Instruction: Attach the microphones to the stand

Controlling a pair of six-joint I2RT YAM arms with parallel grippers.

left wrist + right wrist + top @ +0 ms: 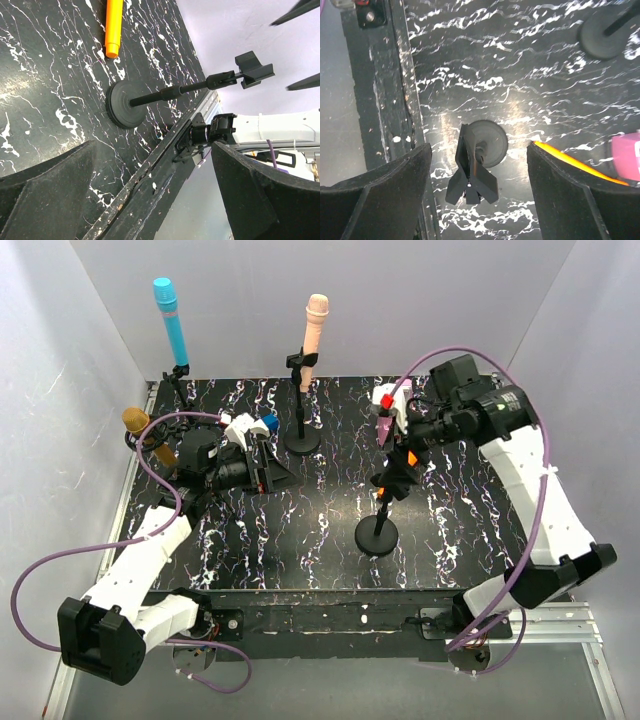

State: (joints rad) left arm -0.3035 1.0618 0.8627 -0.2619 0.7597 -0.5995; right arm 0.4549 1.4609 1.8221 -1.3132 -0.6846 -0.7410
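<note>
I will turn my right gripper next and move it outward, then down onto the orange microphone's handle [412, 458] [584, 165], which lies flat below and outward of the open fingers.
The sky blue microphone [170, 320] stands in a clip at the back left. The pale pink-cream microphone [313, 335] stands in a clip on the centre stand. The gold microphone [148, 437] leans at the far left. The orange microphone [114, 27] lies flat on the table; its edge shows beside my right finger [580, 165]. An empty stand [376, 535] has its clip [472, 175] between the fingers of my right gripper [479, 165], which is open above it and holds nothing. My left gripper [154, 145] is open and empty, well above the table, facing that stand [125, 105].
A mauve block [626, 155] lies behind and left of the orange microphone, under my right wrist [385, 425]. A small blue-and-white piece [268, 423] sits by my left wrist. White walls close the back and sides. The table's front edge [150, 165] runs across my left wrist view.
</note>
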